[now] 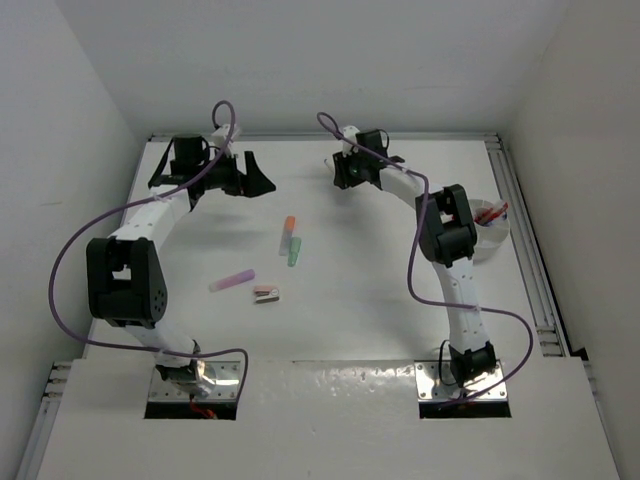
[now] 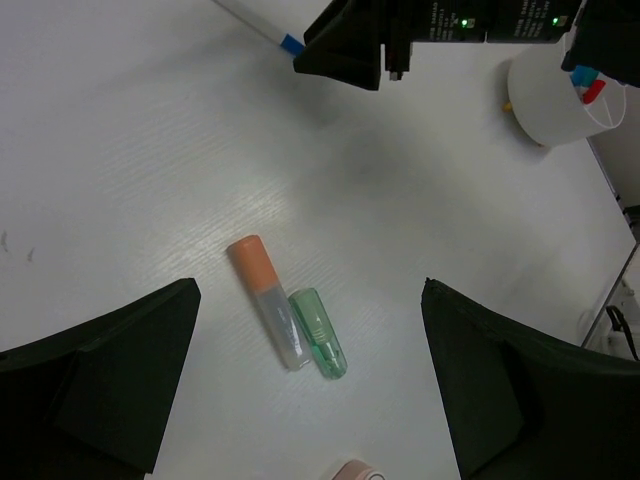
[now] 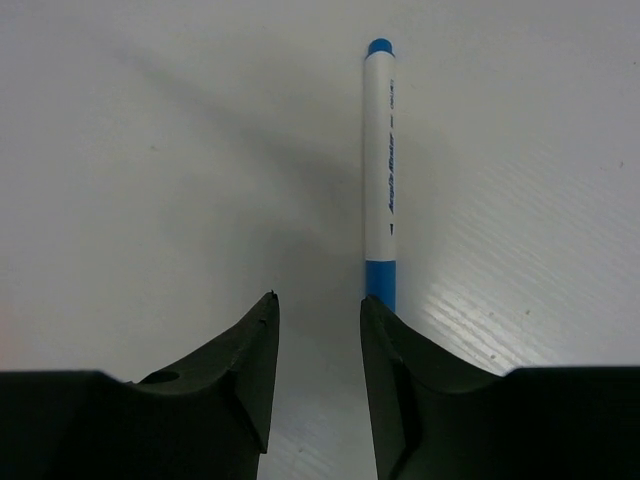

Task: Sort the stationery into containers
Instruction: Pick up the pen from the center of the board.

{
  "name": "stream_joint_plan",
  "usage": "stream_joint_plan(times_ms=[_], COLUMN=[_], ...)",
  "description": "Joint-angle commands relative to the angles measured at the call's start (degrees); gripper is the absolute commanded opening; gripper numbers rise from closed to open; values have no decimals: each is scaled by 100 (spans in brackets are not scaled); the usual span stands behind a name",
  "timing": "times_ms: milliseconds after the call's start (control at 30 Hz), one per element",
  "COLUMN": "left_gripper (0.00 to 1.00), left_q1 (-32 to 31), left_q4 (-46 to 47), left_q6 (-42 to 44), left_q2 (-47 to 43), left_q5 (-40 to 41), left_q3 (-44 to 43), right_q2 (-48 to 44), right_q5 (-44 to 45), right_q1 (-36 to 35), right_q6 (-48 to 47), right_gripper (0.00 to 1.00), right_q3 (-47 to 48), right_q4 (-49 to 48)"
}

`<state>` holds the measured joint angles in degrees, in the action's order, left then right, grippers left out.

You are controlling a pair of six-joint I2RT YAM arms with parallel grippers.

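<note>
I will move my right gripper to the right in the wrist view next, then lower it over the near blue end of the white pen.
My left gripper is open and empty, hovering at the back left. In the left wrist view an orange highlighter and a green highlighter lie side by side on the table below its spread fingers. My right gripper is open and low over the table at the back centre. In the right wrist view a white pen with blue ends lies just outside the right finger, not between the jaws. A pink highlighter and a pinkish-brown block lie nearer the front.
A round white tub at the right holds pens with red and blue caps; it also shows in the left wrist view. The right arm's elbow stands beside it. White walls enclose the table on three sides.
</note>
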<state>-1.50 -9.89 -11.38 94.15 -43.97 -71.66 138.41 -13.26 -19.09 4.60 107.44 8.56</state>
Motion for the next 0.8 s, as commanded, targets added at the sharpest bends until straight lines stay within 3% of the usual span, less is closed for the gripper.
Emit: stream_joint_plan(times_ms=[0,133,400,600,767], left_gripper=[100,100,100,100,100], left_q1=[88,71,88,97,106], left_q4=[233,330,321,356,137], left_q6=[-137,-154,-66,-181,-146], left_q2=[-292,-371,-345,-239,-169], left_q5=[-314,-358,-341,-358,-166], left_q3=[64,134,214,161,-6], right_q2=[81,125,265,528,723], right_q5=[367,499,333,8,-186], right_q1=[-24,-24,90,125,99], right_q6=[-337,-398,-416,-599,-882], right_gripper=[38,45,46,34,16], right_q3=[243,208,286,733,1043], right_q4=[-231,-319,-372,-74,690])
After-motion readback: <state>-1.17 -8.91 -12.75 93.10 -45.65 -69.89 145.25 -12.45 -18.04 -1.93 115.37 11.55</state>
